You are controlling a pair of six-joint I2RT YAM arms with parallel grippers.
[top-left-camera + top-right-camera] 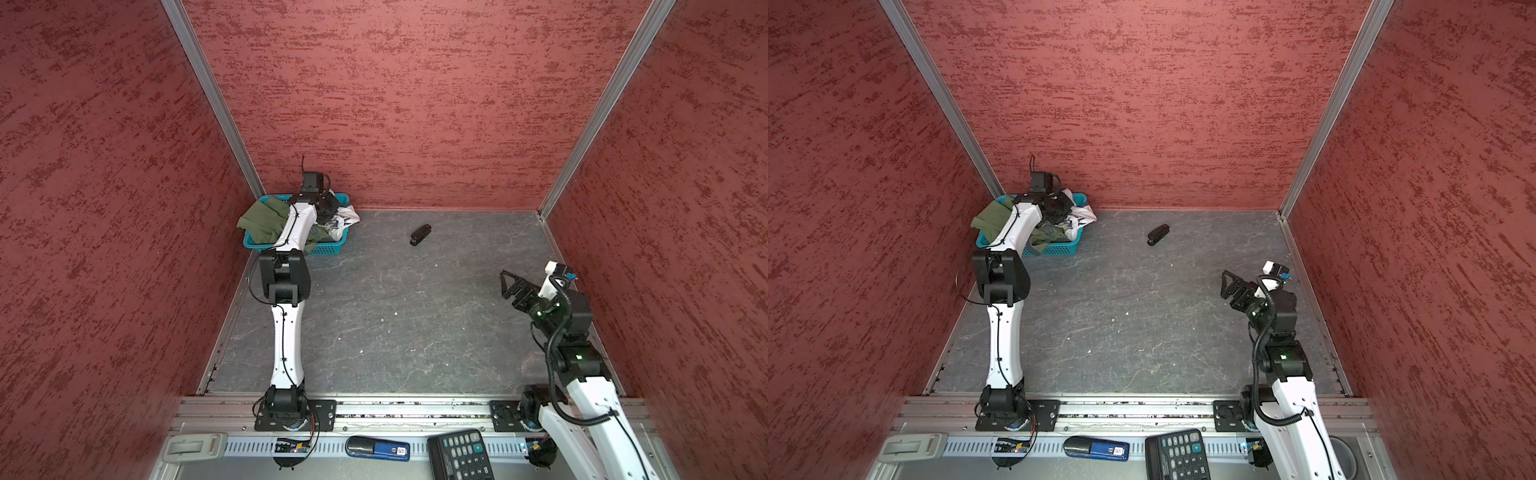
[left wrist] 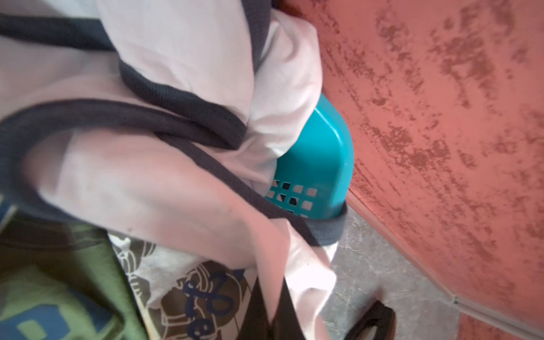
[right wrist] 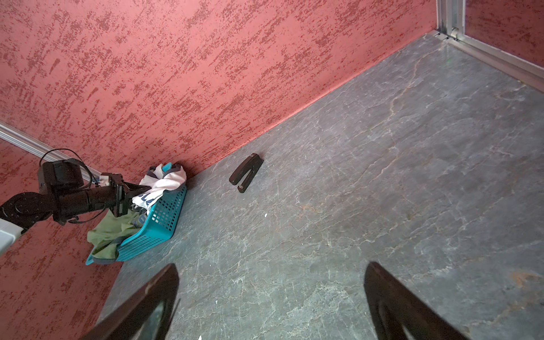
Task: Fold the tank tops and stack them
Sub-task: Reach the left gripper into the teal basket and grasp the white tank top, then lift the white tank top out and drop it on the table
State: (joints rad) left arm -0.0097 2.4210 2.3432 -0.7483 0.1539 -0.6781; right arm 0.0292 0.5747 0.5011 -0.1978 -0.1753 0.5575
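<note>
I will raise my left gripper from the basket (image 1: 328, 248), bring it back over the bare middle of the grey table and let go of the fold while still high up, so that the white tank top drops.
The white tank top (image 1: 345, 219) and the olive green tank top (image 1: 259, 222) lie crumpled in a teal basket (image 1: 328, 248) at the back left corner, in both top views. My left gripper (image 1: 328, 208) reaches into the basket and is shut on a fold of the white tank top (image 2: 164, 188). In the left wrist view the cloth is pinched between the dark fingers (image 2: 262, 315), with the olive top (image 2: 59, 279) beside it. My right gripper (image 1: 509, 284) hovers open over the bare table on the right, its fingers (image 3: 153, 300) holding nothing.
A black stapler (image 1: 420, 235) lies on the grey table right of the basket (image 3: 159, 220). Red walls close in the back and both sides. A calculator (image 1: 459, 455) and a blue object (image 1: 378, 448) sit on the front rail.
</note>
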